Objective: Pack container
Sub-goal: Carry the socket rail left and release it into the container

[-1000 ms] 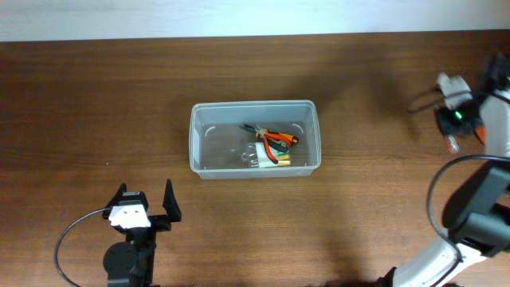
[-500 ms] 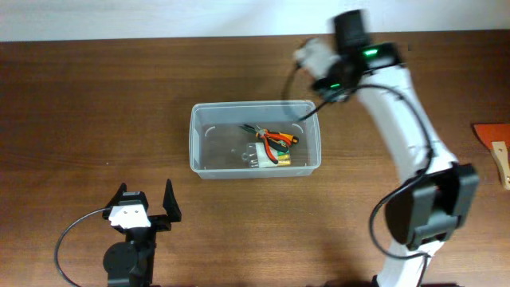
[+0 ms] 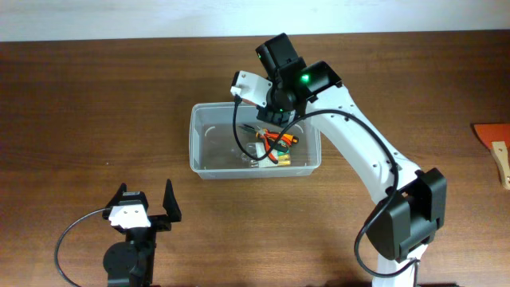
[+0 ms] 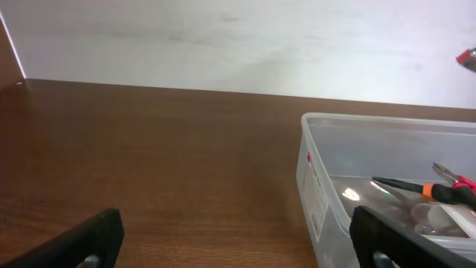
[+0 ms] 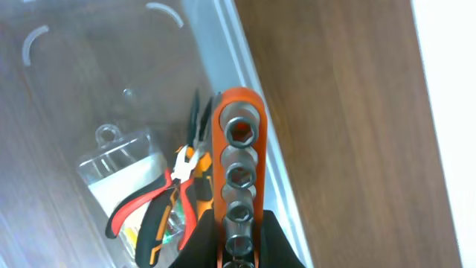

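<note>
The robot will next move the orange socket bar in its right gripper back and down inside the bin over the pliers [image 3: 276, 140], and then let it go.
The container [image 3: 196, 148] is a clear plastic bin in the middle of the table; the left wrist view shows its near wall [image 4: 318, 195], and its rim [image 5: 236, 65] is in the right wrist view. Red-and-orange pliers [image 3: 276, 140] [image 5: 146, 211] and a clear packet [image 5: 125, 165] lie inside. My right gripper [image 5: 236, 232] is shut on an orange socket rail [image 5: 239, 146] holding several sockets, hanging over the middle of the bin's back rim. In the overhead view the right gripper [image 3: 275, 108] is mostly hidden under its wrist. My left gripper [image 3: 146, 209] [image 4: 238, 253] stands open over bare wood, front left of the bin.
An orange object [image 3: 492, 134] and a wooden-handled tool [image 3: 502, 163] lie at the table's far right edge. A white wall runs along the back of the table.
My right arm has swung from the table's far right to above the container, carrying the socket rail. The left arm has not moved.
</note>
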{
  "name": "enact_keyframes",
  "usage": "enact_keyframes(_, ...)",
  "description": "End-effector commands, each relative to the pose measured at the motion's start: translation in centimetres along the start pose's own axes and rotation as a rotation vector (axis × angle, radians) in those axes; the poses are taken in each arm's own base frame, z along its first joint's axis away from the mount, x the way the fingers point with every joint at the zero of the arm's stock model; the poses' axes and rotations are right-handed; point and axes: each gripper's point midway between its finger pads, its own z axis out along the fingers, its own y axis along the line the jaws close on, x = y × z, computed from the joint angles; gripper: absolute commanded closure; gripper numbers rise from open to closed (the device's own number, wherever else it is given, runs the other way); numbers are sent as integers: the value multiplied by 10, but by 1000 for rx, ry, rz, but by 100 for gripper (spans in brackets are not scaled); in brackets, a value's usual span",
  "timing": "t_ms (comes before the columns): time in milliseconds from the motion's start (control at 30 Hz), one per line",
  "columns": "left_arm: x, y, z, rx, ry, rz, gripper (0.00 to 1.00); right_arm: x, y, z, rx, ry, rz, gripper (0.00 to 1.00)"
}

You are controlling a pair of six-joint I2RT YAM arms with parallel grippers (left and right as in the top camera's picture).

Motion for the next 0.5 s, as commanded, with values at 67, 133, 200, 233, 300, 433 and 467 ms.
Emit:
enact_keyframes(67,3,0,0,-4,9,-2,1,10,21,26,-93,21,-20,95)
enact_keyframes(133,3,0,0,-4,9,-2,1,15,27,35,-121,34,-17,95)
enact_keyframes(200,3,0,0,-4,9,-2,1,20,32,45,-143,52,-15,95)
enact_keyframes(233,3,0,0,-4,9,-2,1,23,35,50,-154,62,-13,95)
enact_keyframes(300,3,0,0,-4,9,-2,1,29,40,59,-173,81,-10,95)
enact_keyframes(433,3,0,0,-4,9,-2,1,35,45,68,-194,101,-7,85)
enact_keyframes(467,3,0,0,-4,9,-2,1,35,45,68,-193,101,-7,83)
